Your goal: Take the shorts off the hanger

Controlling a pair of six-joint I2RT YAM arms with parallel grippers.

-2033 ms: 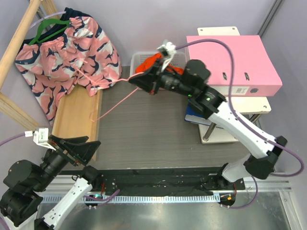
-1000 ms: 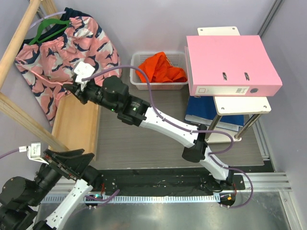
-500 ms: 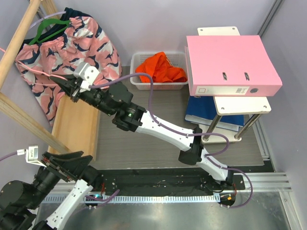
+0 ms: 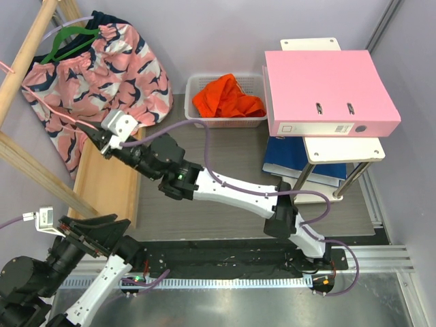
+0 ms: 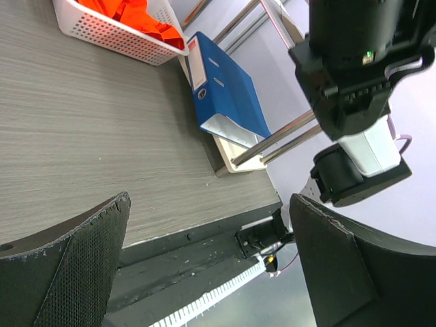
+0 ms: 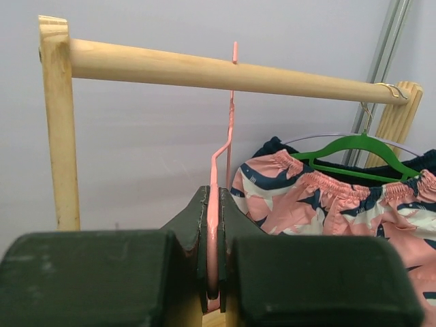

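Note:
The pink hanger's hook already reaches over the wooden rod. Next I need to lower my right gripper slightly to seat the hook on the rod and release the wire [image 6: 229,136].
The orange shorts [image 4: 228,95] lie crumpled in the white mesh basket [image 4: 192,119] at the back of the table, and show at the top of the left wrist view [image 5: 129,12]. They are off the hanger. My right gripper [image 4: 102,139] reaches far left, shut on the thin pink hanger [image 4: 68,116]. In the right wrist view the wire [image 6: 229,136] is pinched between the jaws [image 6: 213,204] and rises across the wooden rod [image 6: 170,68]. Whether the hook rests on the rod I cannot tell. My left gripper [image 4: 95,231] hangs open and empty [image 5: 211,266] near the table's front left.
A pink patterned garment [image 4: 95,68] hangs on a green hanger [image 6: 354,146] from the same rod. A wooden board [image 4: 109,180] lies under the rack. A pink binder [image 4: 327,92] tops a small stand at the right, with a blue binder [image 5: 225,88] beneath.
My right arm has swung from the basket to the far-left rack with the bare hanger, then eased slightly nearer. The left gripper has drawn back a little.

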